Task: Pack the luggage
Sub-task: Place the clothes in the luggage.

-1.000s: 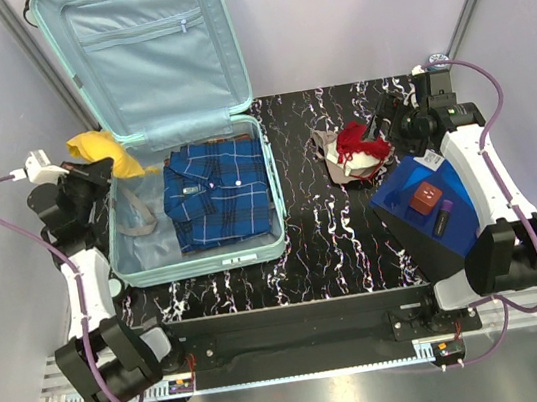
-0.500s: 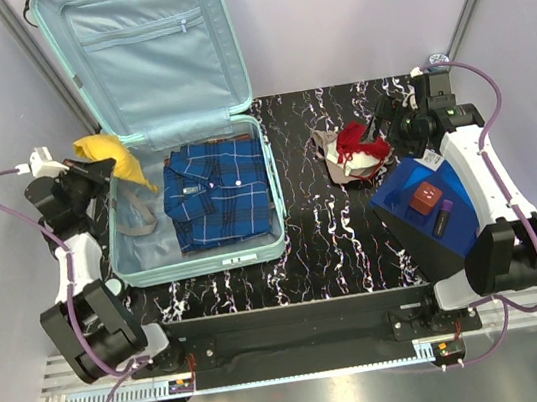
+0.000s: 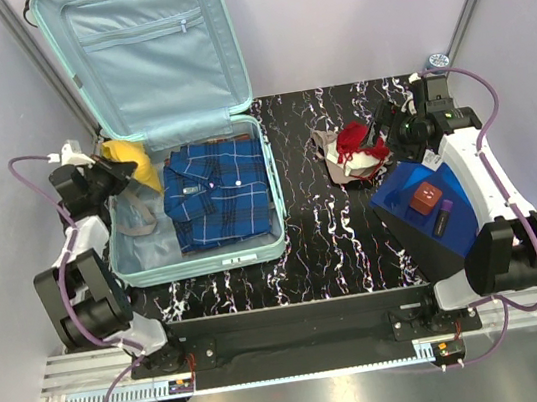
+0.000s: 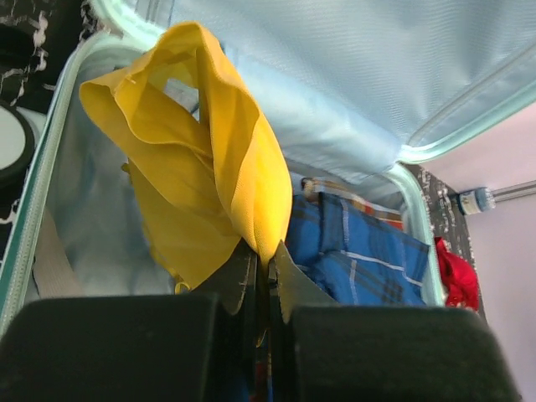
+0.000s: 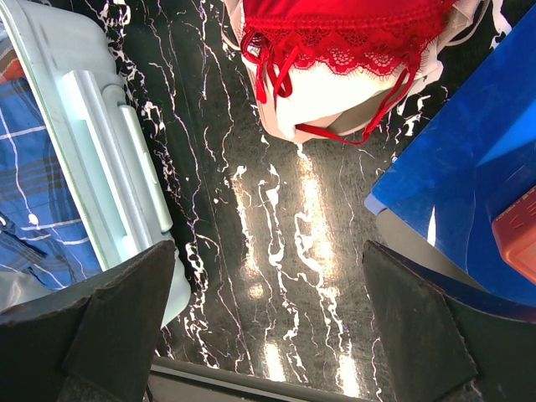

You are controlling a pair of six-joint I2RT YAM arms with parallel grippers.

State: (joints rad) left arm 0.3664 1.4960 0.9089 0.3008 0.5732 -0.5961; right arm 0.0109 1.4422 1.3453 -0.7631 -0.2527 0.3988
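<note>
My left gripper should next lower the yellow cloth into the case's back corner beside the blue plaid shirt, where the pale lining is empty.
The luggage lies open on the table's left half, its lid leaning against the back wall. A folded blue plaid shirt fills its right half. My left gripper is shut on a yellow cloth, which hangs over the case's back left corner. In the left wrist view the yellow cloth is pinched between the fingertips, with the left gripper above the pale lining. My right gripper stands wide open over bare table, beside a red lace garment.
A blue box at the right carries a brown item and a small purple one. The red garment lies on a pale cloth at the back right. The case's ribbed side wall is left of my right gripper.
My left gripper has carried the yellow cloth slightly rightward and down, toward the case's back left corner. The right arm has hardly moved.
</note>
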